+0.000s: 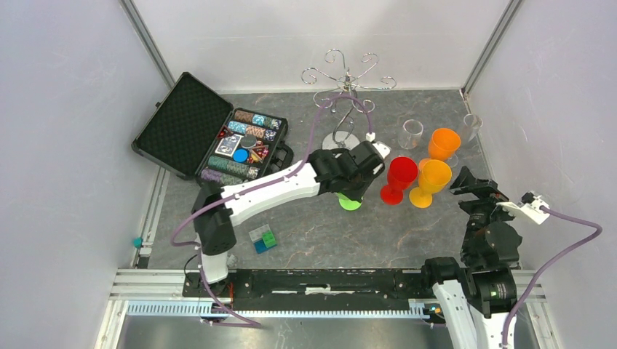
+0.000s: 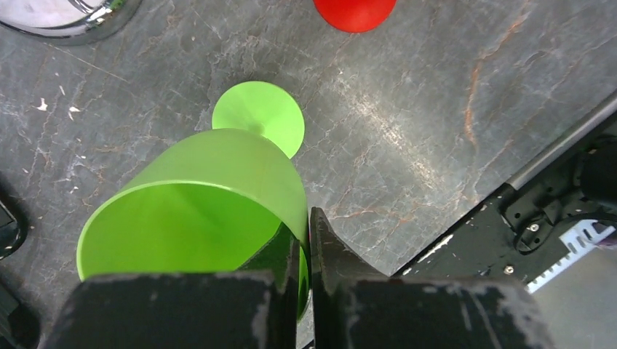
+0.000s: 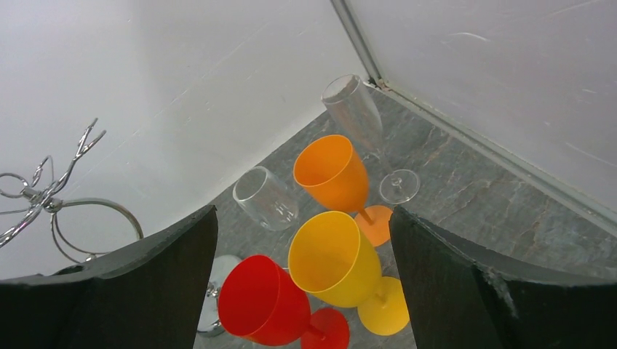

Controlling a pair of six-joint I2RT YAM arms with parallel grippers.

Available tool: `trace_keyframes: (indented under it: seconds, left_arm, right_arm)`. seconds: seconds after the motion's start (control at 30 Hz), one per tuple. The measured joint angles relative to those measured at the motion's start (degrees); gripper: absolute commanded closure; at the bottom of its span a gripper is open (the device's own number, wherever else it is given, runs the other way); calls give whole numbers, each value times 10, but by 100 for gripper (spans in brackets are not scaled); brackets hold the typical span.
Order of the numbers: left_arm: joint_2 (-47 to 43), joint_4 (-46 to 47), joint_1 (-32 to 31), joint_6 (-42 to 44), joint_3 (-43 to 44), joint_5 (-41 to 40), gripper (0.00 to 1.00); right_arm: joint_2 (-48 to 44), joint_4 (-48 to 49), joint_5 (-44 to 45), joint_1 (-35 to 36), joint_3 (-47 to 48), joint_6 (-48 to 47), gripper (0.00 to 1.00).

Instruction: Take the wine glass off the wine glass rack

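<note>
The left gripper shifts toward the red glass next, bringing the green bowl over its foot (image 1: 350, 202) before opening, since the glass leans off its foot.
The wine glass rack (image 1: 348, 80), a silver wire stand with scroll arms, stands at the back middle with no glass on its arms. Its mirrored base (image 2: 69, 18) shows at the top left of the left wrist view. My left gripper (image 2: 307, 240) is shut on the rim of a green wine glass (image 2: 196, 211), one finger inside the bowl and one outside. The glass is upright, in front of the rack, with its foot (image 1: 350, 202) down at the table; I cannot tell whether it rests there. My right gripper (image 1: 469, 182) is open and empty at the right, facing the other glasses.
Red (image 1: 399, 177), yellow (image 1: 432, 179) and orange (image 1: 443, 144) glasses stand right of the green one, with two clear glasses (image 1: 412, 133) behind them. An open poker chip case (image 1: 218, 134) lies at the back left. A small blue-green box (image 1: 263, 238) lies near the left arm.
</note>
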Motion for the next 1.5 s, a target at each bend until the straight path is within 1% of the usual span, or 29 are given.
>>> trace_keyframes:
  seconds: [0.17, 0.4, 0.73, 0.83, 0.93, 1.17, 1.27, 1.37, 1.5]
  left_arm:
    - [60, -15, -8, 1, 39, -10, 97]
    - [111, -24, -10, 8, 94, -14, 92]
    - [148, -26, -10, 21, 140, -26, 73]
    - [149, -27, -10, 21, 143, -24, 69]
    - [149, -28, -10, 22, 150, -22, 62]
    - [149, -26, -10, 25, 164, -22, 53]
    - [142, -21, -10, 25, 160, -22, 46]
    - [109, -7, -10, 26, 137, -22, 37]
    - [39, 16, -10, 29, 103, -23, 17]
  right_arm:
    - [-5, -4, 14, 0, 0, -14, 7]
    - [-9, -6, 20, 0, 0, -24, 6]
    - [-12, -13, 27, 0, 0, -28, 4]
    - [-12, -13, 27, 0, 0, -28, 4]
    - [-12, -13, 27, 0, 0, -28, 4]
    - [-12, -16, 27, 0, 0, -28, 4]
    - [-12, -18, 27, 0, 0, -28, 4]
    - [-12, -20, 27, 0, 0, -28, 3]
    - [-12, -21, 26, 0, 0, -28, 2]
